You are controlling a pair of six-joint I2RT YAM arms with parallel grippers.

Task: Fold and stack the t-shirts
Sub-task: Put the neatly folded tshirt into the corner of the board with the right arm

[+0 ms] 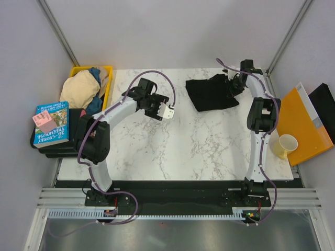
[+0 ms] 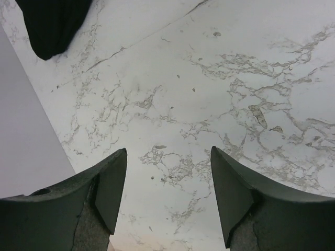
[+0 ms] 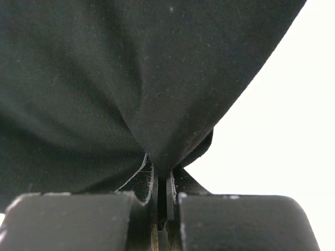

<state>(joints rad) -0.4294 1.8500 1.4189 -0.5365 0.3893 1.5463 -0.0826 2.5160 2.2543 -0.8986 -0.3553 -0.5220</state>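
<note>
My right gripper drags the shirt [image 2: 52, 23] to the bare far corner of the table next, to the right in the top view, and releases it.
A black t-shirt [image 1: 211, 93] lies partly folded at the far right of the marble table [image 1: 172, 151]. My right gripper [image 1: 234, 83] is shut on its right edge; in the right wrist view the black cloth [image 3: 131, 78] is pinched between the closed jaws and fills the frame. My left gripper [image 1: 168, 111] is open and empty over bare marble, left of the shirt. In the left wrist view its fingers [image 2: 110, 183] stand apart above the table, and a corner of the black shirt [image 2: 52, 23] shows at top left.
A yellow bin [image 1: 107, 78] at the far left holds a pile of clothes [image 1: 81, 89]. Books [image 1: 51, 125] lie stacked at the left. An orange folder [image 1: 303, 125] and a yellow cup [image 1: 285, 145] sit at the right edge.
</note>
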